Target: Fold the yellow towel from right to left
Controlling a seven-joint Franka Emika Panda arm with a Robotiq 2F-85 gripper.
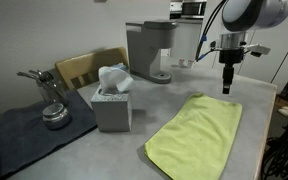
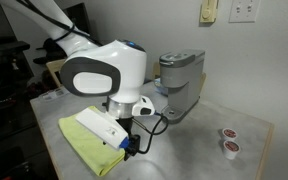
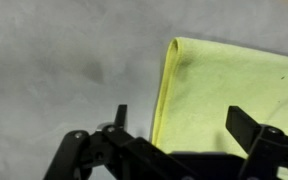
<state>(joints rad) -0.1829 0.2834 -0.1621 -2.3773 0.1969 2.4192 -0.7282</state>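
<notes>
My gripper needs to go down, open, onto the yellow towel's edge near its corner (image 1: pixel 219 100) (image 3: pixel 161 106), because its fingers are on both sides of that edge, one over the towel and one over bare table.
The yellow towel (image 1: pixel 196 135) lies flat on the grey table, seen in both exterior views (image 2: pixel 87 143). In the wrist view the towel (image 3: pixel 234 90) fills the right half, its folded-looking edge running down the middle. My gripper (image 1: pixel 227 88) hangs above the towel's far corner, fingers pointing down. In the wrist view the gripper (image 3: pixel 179 125) is open, its two dark fingers straddling the towel's edge, with nothing held. In an exterior view the arm's white body hides most of the gripper (image 2: pixel 132 140).
A grey tissue box (image 1: pixel 112 100) stands beside the towel. A coffee machine (image 1: pixel 149 50) stands at the back, also seen in an exterior view (image 2: pixel 181 82). A metal object (image 1: pixel 52 100) sits on a dark mat. Two small pods (image 2: pixel 227 140) lie on the table.
</notes>
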